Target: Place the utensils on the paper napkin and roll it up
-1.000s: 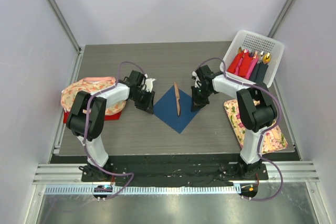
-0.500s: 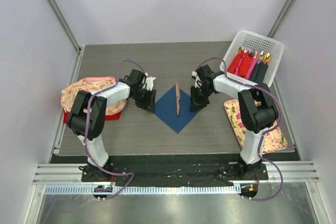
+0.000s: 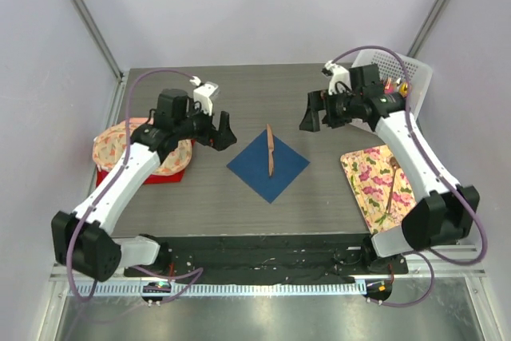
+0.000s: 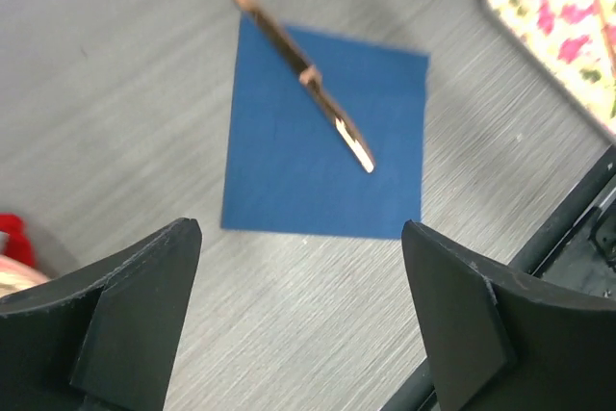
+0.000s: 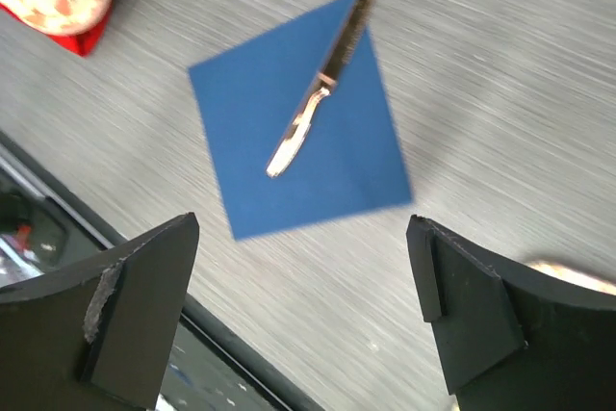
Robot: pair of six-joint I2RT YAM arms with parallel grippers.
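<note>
My right gripper moves back, down and to the right in the top view, onto the second utensil's handle next, as there is only one utensil on the napkin (image 3: 268,168).
The dark blue paper napkin (image 3: 268,168) lies flat as a diamond in the middle of the table. One copper-brown utensil (image 3: 271,150), a slim knife-like piece, lies across its upper half with one end past the far corner. A second utensil (image 3: 393,184) rests on the glossy floral board (image 3: 375,197) at the right. My left gripper (image 3: 223,132) hovers open to the left of the napkin, holding nothing. My right gripper (image 3: 312,120) hovers open to the upper right, also holding nothing. The left wrist view shows the napkin (image 4: 327,156) and utensil (image 4: 306,77) beyond my left gripper (image 4: 300,233). The right wrist view shows the napkin (image 5: 303,127) and utensil (image 5: 320,93) beyond my right gripper (image 5: 303,226).
A white basket (image 3: 402,66) holding red and pink rolls stands at the back right, partly behind the right arm. A pile of floral cloth (image 3: 120,143) sits on a red piece (image 3: 105,176) at the left. The table's black front rail (image 3: 263,241) runs along the near edge.
Both grippers were low at the napkin's side corners and nearly shut. Both have lifted, drawn back outward and opened wide. Napkin and knife lie as before.
</note>
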